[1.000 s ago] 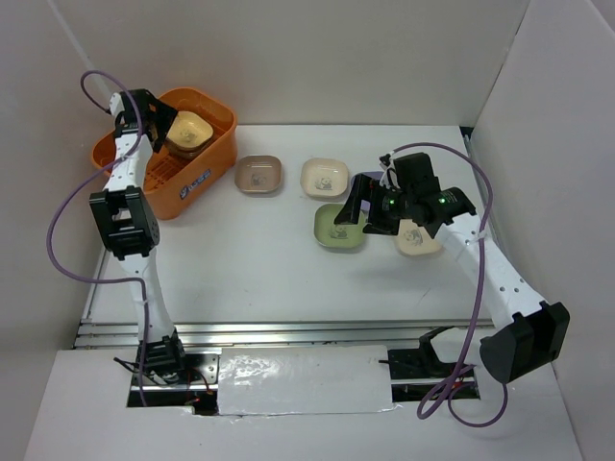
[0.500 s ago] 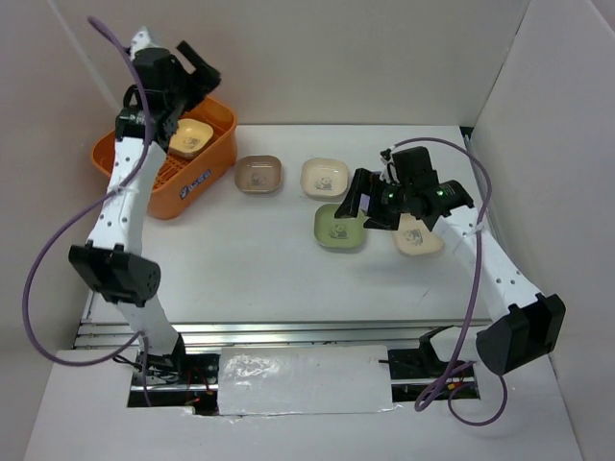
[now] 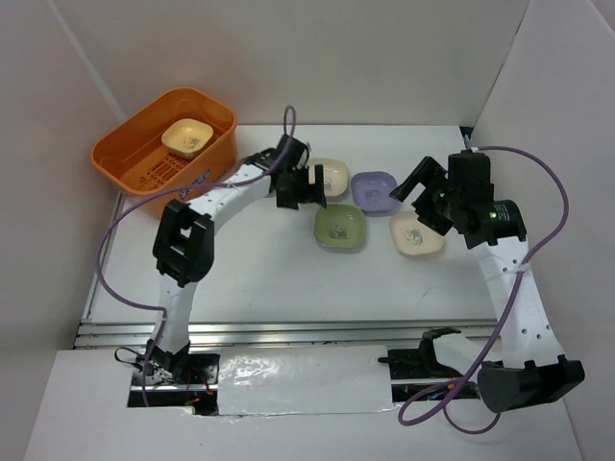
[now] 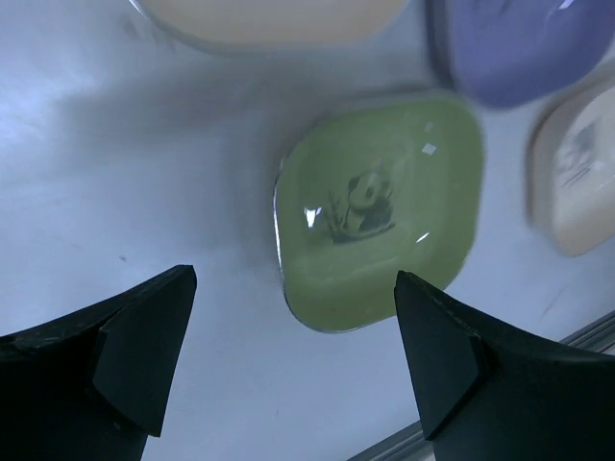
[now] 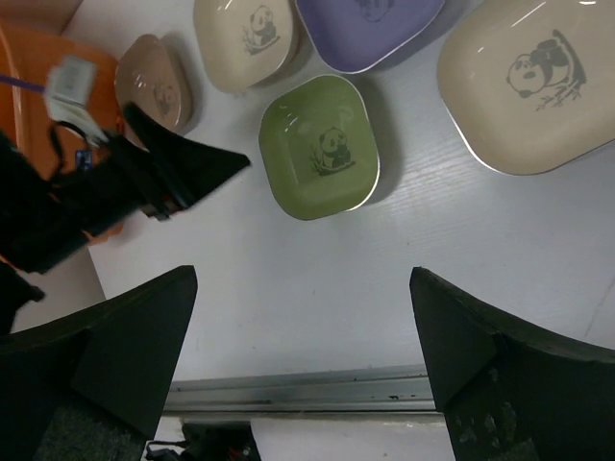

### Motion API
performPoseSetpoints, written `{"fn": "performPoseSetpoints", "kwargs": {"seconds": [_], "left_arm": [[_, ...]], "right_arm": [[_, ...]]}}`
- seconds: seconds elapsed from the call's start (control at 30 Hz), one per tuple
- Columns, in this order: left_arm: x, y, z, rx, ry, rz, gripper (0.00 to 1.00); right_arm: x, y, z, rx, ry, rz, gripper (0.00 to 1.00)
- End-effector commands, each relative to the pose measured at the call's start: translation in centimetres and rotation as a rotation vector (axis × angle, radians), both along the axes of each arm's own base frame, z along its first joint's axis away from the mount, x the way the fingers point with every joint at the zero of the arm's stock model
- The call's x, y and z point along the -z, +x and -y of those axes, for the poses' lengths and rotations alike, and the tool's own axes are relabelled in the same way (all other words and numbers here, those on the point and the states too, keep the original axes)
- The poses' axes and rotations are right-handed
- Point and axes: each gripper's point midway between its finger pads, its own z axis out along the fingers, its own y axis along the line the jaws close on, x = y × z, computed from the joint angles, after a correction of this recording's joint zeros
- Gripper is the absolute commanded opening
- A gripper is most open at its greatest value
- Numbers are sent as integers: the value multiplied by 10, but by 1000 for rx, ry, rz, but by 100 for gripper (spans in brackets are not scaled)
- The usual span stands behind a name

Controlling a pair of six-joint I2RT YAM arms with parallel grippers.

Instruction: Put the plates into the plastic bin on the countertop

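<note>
The green plate's rim facing the orange bin is below my left gripper, between its open fingers in the wrist view, so I need to lower the gripper onto that rim next.
The orange plastic bin (image 3: 144,158) stands at the back left with a pale yellow plate (image 3: 187,136) inside it. On the white countertop (image 3: 259,269) lie a cream plate (image 3: 333,173), a lavender plate (image 3: 374,189), a green plate (image 3: 339,227) and another cream plate (image 3: 416,234). A brown plate (image 5: 159,91) shows only in the right wrist view, beside the left arm. My left gripper (image 3: 302,187) is open and empty above the table, just left of the green plate (image 4: 380,211). My right gripper (image 3: 423,197) is open and empty, raised over the lavender and right cream plates.
A metal rail (image 3: 288,331) runs along the table's front edge. White walls close in the left, back and right sides. The left arm stretches across the table from the front left to the middle.
My left arm has swung from over the bin down to the middle of the table beside the green plate. My right gripper has drawn back to the right, uncovering the lavender plate.
</note>
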Motion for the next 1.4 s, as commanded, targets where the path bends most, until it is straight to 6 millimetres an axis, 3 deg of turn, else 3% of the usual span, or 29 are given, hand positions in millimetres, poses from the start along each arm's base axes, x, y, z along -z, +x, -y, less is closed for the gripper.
{"fn": "performPoseSetpoints", "kwargs": {"seconds": [0.0,0.17,0.37,0.53,0.6,0.63,0.7,0.73,0.77,0.83,0.87,0.93,0.97,1.03,1.07,1.1,1.13,1.17,1.2,1.23,1.3,1.33,1.37], "left_arm": [[12,-24,19,73,33,-30,97],[59,-37,23,70,97,-95,97],[92,-40,10,3,229,-101,76],[121,-45,3,-12,274,-123,73],[122,-47,6,-2,285,-106,54],[119,-47,8,2,299,-84,38],[106,-48,13,8,307,-35,27],[100,-50,14,7,330,-11,7],[83,-51,14,0,327,20,0],[68,-63,2,-23,388,22,0],[41,-68,-4,-45,375,54,0],[22,-87,-20,-35,413,45,0],[-9,-92,-25,-30,372,88,0],[-41,-91,-43,-29,361,150,0],[-69,-88,-55,-51,331,204,0],[-84,-80,-65,-86,306,227,0],[-95,-61,-96,-176,292,232,0],[-113,-48,-107,-216,247,245,0],[-120,-37,-121,-255,228,241,0],[-127,-18,-157,-346,221,233,0],[-145,7,-181,-430,168,241,0],[-151,23,-214,-508,145,245,0],[-151,40,-224,-548,105,250,0]], "right_arm": [[-5,-6,14,65,-20,6,100],[-8,-9,7,16,12,29,100],[-11,-11,4,-1,20,42,100],[-9,-9,0,-22,39,37,100],[-10,-8,-3,-34,43,42,100],[-10,-7,-3,-38,43,42,100],[-8,-7,-5,-45,47,40,100],[-4,-6,-5,-48,47,34,100],[-3,-6,-7,-53,52,32,100],[-2,-6,-9,-65,63,29,100],[-2,-6,-10,-68,66,29,100],[-4,-4,-11,-73,67,38,100],[-4,-3,-11,-73,68,39,100],[-4,-1,-12,-76,71,39,100],[-4,0,-13,-80,74,39,100],[-5,1,-15,-86,77,40,100],[-3,3,-16,-90,81,36,100],[-2,4,-19,-100,92,31,100],[0,6,-22,-108,100,24,100],[-1,7,-24,-118,108,30,100],[-1,8,-28,-135,113,27,100],[-1,9,-30,-140,113,28,100],[-1,9,-31,-144,114,29,100]]}}
